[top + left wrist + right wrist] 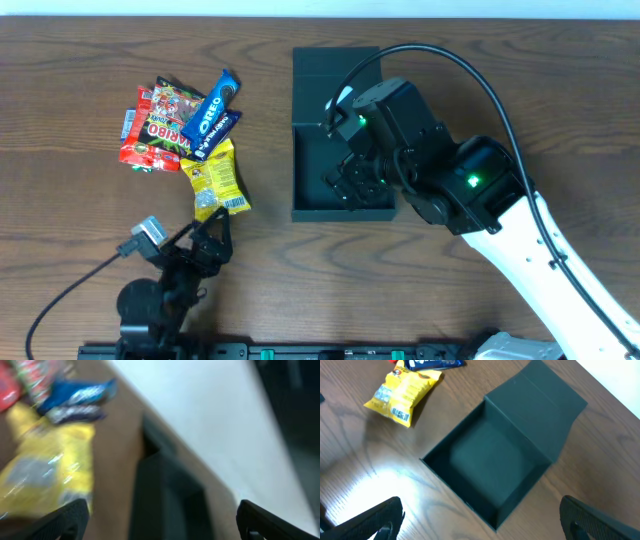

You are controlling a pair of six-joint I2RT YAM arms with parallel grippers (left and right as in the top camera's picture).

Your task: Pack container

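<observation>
I need to reach my left gripper outward past the yellow packet [218, 180] and down across the Oreo's middle [211, 108], because the brighter blue Oreo packet is lying on top of the pile.
The container [312, 160] is a dark, shallow square box standing open and empty, its flap lid [330, 85] laid back toward the far side. In the right wrist view the box [490, 465] lies just ahead of my open, empty right gripper [480, 522], which hovers over the box's near corner [352, 182]. My left gripper [212, 233] is open and empty just in front of a yellow snack packet [218, 180]. The left wrist view is blurred and shows the yellow packet [50, 470], the box [170, 500] and the open jaws [162, 525].
A pile of snack packets lies at the left: a red Haribo bag [155, 125], a blue Oreo packet and a navy "Dairy Free" packet [215, 132]. The right arm and its black cable [470, 70] reach over the box. The table is brown wood.
</observation>
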